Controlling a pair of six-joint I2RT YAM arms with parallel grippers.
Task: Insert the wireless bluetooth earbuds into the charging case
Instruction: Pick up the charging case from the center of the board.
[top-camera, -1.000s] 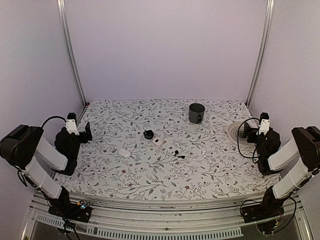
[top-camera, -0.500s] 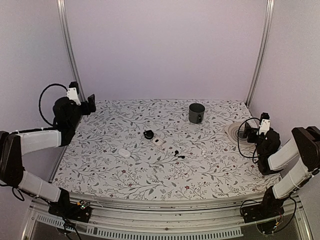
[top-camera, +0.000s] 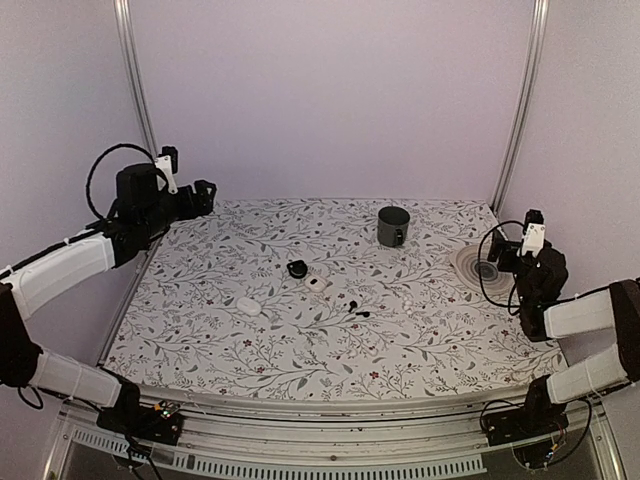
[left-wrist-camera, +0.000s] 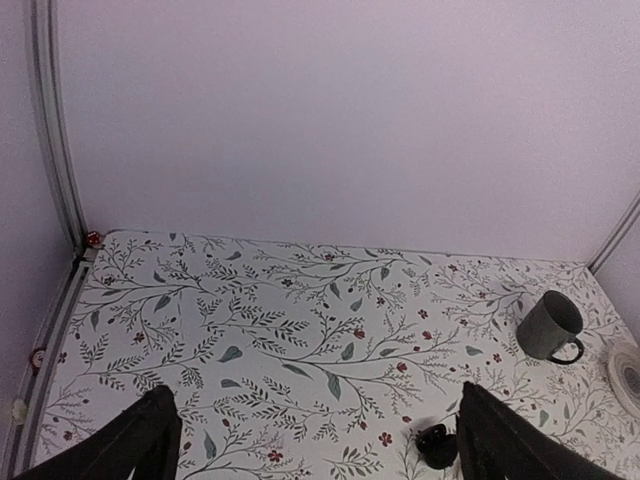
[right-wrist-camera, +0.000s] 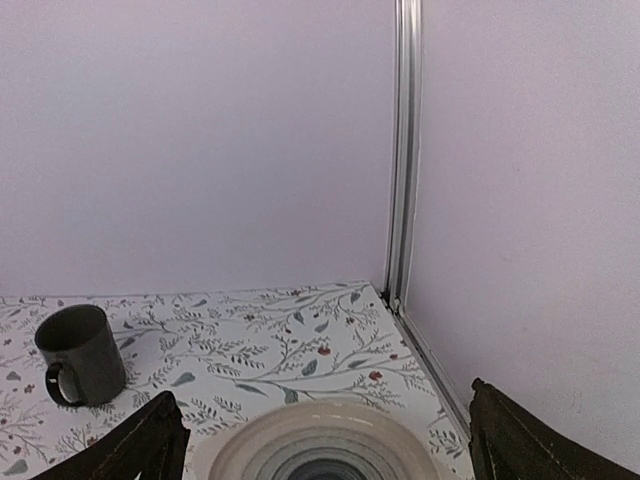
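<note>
The robot's left gripper will next lower its open fingers toward the charging case (top-camera: 297, 268) (left-wrist-camera: 436, 446) to grip it, because the case is below the gripper and to its right in the top view.
The charging case (top-camera: 297, 268) is a small glossy black pebble lying mid-table; the left wrist view catches it (left-wrist-camera: 435, 445) just inside the right finger. Two tiny black earbuds (top-camera: 352, 303) (top-camera: 363, 314) lie on the cloth a little nearer and to the right of it. My left gripper (top-camera: 203, 195) hangs open, raised over the far left of the table and well away from them; in its own view (left-wrist-camera: 320, 455) nothing sits between its fingers. My right gripper (top-camera: 493, 262) is open and empty at the right edge (right-wrist-camera: 330, 455), just over a plate.
A grey mug (top-camera: 392, 226) stands at the back right. The ringed plate (top-camera: 470, 265) lies by the right wall. A small white piece (top-camera: 316, 283) sits beside the case, a white oval object (top-camera: 249, 307) further left. Metal posts mark the back corners.
My left arm has risen from the near left edge and swung up toward the far left, pointing in over the table. The right arm has shifted slightly up. Objects stayed put.
</note>
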